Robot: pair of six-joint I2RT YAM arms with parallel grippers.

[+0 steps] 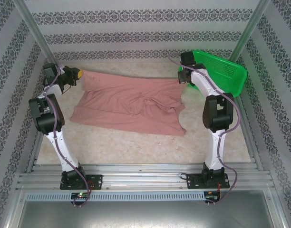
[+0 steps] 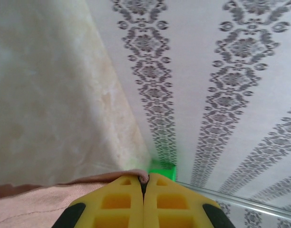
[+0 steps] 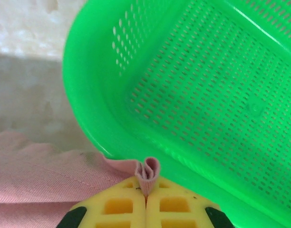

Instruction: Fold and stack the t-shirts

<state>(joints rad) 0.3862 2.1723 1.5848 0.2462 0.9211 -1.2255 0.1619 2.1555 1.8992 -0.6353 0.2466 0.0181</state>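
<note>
My right gripper will next move the shirt's corner outward, toward the left gripper, to the bare tabletop beside the basket. It will let go of the corner there, clear of the basket's rim.
A salmon-pink t-shirt (image 1: 129,102) lies spread and rumpled across the back half of the table. My left gripper (image 1: 78,74) is shut on the shirt's far left corner; a bit of pink cloth (image 2: 143,178) is pinched between the yellow fingers (image 2: 118,202). My right gripper (image 1: 182,76) is shut on the shirt's far right corner, right beside the green basket (image 1: 221,71). A folded tuft of pink cloth (image 3: 149,175) sticks up between its yellow fingertips (image 3: 171,202). The shirt (image 3: 36,171) stretches away to the left in the right wrist view.
The green mesh basket (image 3: 207,95) stands tilted at the back right, touching or almost touching the right gripper. Patterned walls (image 2: 217,95) close in the table on three sides. Bare marbled tabletop (image 1: 136,147) lies between the shirt and the arm bases.
</note>
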